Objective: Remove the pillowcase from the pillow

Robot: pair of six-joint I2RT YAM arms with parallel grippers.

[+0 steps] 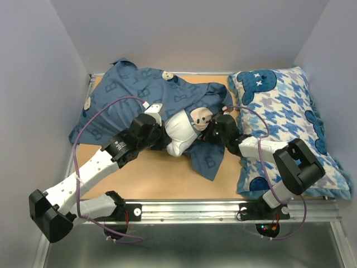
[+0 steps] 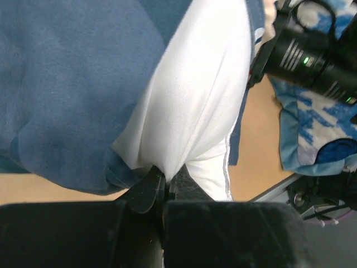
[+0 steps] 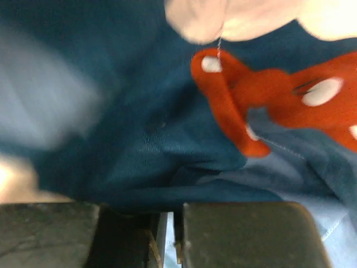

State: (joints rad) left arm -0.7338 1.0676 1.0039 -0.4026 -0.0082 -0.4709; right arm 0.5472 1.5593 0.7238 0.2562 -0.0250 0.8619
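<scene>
My left gripper lifts the white pillow [image 1: 179,131] up next, then lowers it over the blue front flap [image 1: 205,158] and releases, as the pillow's bulge is only partly out of the pillowcase.
The dark slate-blue pillowcase [image 1: 139,89] lies crumpled across the table's back left, with a flap hanging toward the front [image 1: 209,159]. A bulge of the plain white pillow [image 1: 179,131] sticks out of it at the middle. My left gripper [image 1: 167,139] is shut on a pinch of the white pillow [image 2: 201,100], beside the blue pillowcase [image 2: 72,84]. My right gripper [image 1: 212,133] is just right of the bulge, shut on pillowcase fabric [image 3: 139,128] printed with an orange bow. The right gripper [image 3: 166,223] shows only a thin gap between its jaws.
A blue-and-white houndstooth pillow [image 1: 284,123] with cartoon figures fills the right side of the table, under the right arm, and shows in the left wrist view [image 2: 318,134]. A metal rail [image 1: 195,209] runs along the near edge. Grey walls enclose the table.
</scene>
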